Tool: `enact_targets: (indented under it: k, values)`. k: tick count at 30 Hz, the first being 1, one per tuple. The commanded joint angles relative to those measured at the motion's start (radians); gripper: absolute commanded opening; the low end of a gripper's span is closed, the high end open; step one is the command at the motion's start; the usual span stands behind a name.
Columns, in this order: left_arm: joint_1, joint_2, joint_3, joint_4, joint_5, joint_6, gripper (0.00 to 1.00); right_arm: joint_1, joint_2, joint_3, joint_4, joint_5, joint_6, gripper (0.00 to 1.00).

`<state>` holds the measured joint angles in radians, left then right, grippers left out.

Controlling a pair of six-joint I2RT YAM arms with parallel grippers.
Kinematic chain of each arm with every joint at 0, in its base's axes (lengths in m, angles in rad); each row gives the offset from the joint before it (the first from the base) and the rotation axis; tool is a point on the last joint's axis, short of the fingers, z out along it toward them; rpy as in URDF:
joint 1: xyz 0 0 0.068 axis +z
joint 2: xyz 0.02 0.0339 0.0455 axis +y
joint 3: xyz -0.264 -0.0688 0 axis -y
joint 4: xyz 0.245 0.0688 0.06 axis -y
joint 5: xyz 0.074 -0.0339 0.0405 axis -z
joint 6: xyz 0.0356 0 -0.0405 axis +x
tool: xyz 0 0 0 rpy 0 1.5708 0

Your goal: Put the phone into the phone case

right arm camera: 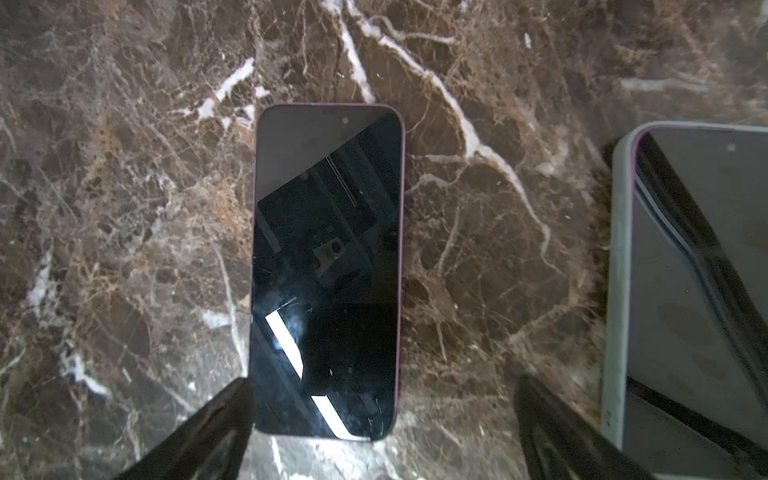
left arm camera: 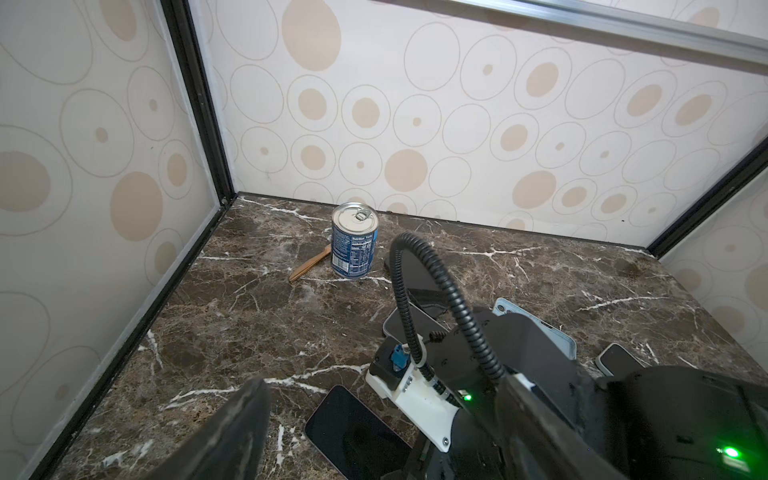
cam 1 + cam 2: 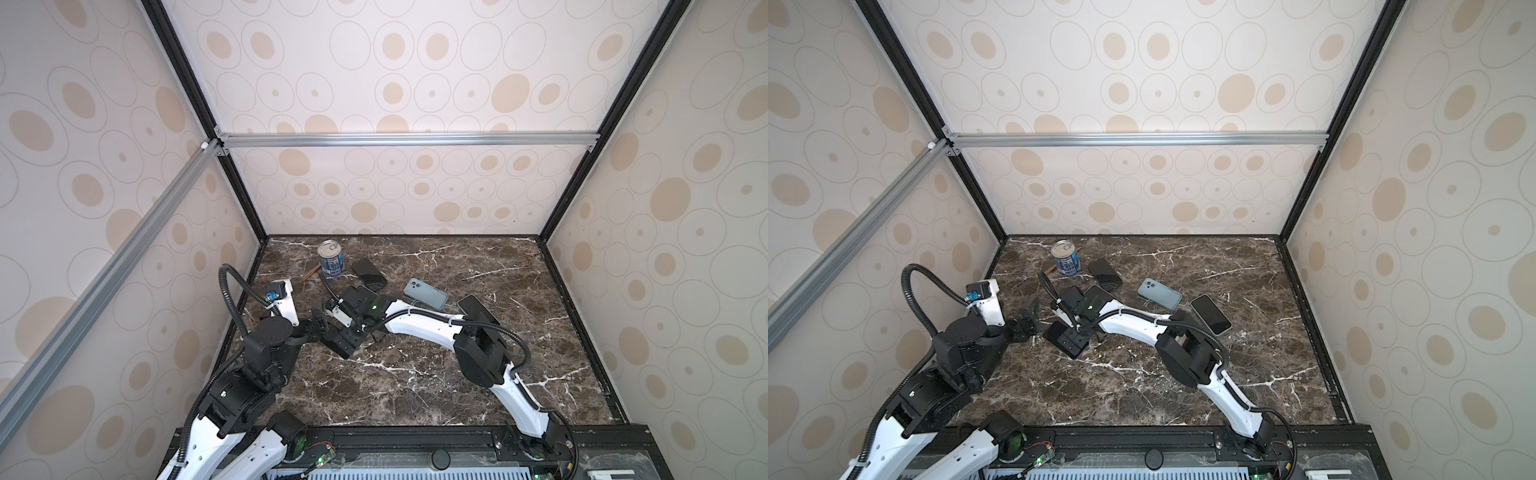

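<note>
One finger hangs well apart. My right gripper will next go lower and shift over the bare phone's middle (image 3: 1065,339) (image 1: 326,272) to close on the phone's long edges.
A bare phone (image 1: 328,270) with a dark screen and a maroon edge lies face up on the marble; it also shows in a top view (image 3: 1054,332) and in the left wrist view (image 2: 357,432). My right gripper (image 1: 384,380) hangs open over its lower end, one finger close beside the phone's edge, the other well apart. My left gripper (image 2: 382,415) is open too and faces the same phone from the left (image 3: 1027,322). Beside the phone lies a pale grey-blue phone case (image 1: 623,291) with a dark screen in it, partly hidden under my right wrist in a top view (image 3: 1098,291).
A blue tin can (image 3: 330,259) stands at the back left, and a wooden stick (image 3: 311,274) lies beside it. Dark phones (image 3: 368,270) lie next to the can. A pale blue phone or case (image 3: 426,293) lies back up, and a face-up phone (image 3: 478,309) to its right. The left wall is close.
</note>
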<state>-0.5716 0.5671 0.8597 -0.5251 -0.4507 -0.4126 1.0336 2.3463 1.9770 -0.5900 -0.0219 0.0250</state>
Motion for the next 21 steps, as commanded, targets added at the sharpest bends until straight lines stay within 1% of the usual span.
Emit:
enact_targets:
  k: [1,4,13,16,17,18,21]
  values:
    - [0.006,0.003,0.018,-0.024,-0.023,-0.010,0.85,0.030,0.055,0.070,-0.020,0.012,0.005,1.00]
    - [0.007,0.005,0.015,-0.010,-0.015,0.001,0.85,0.038,0.106,0.127,-0.049,0.047,0.007,1.00]
    - [0.007,0.002,0.007,-0.001,-0.017,0.023,0.86,0.059,0.231,0.266,-0.143,0.039,-0.006,0.99]
    - [0.007,-0.003,0.005,-0.001,-0.031,0.030,0.86,0.069,0.272,0.310,-0.198,0.071,-0.017,0.93]
    - [0.006,-0.004,0.005,-0.003,-0.036,0.032,0.86,0.068,0.286,0.314,-0.224,0.084,-0.016,0.89]
    - [0.007,-0.006,0.004,-0.005,-0.041,0.033,0.86,0.069,0.295,0.353,-0.247,0.093,-0.012,0.85]
    - [0.007,-0.009,0.004,-0.006,-0.050,0.034,0.86,0.067,0.293,0.345,-0.274,0.075,-0.011,0.77]
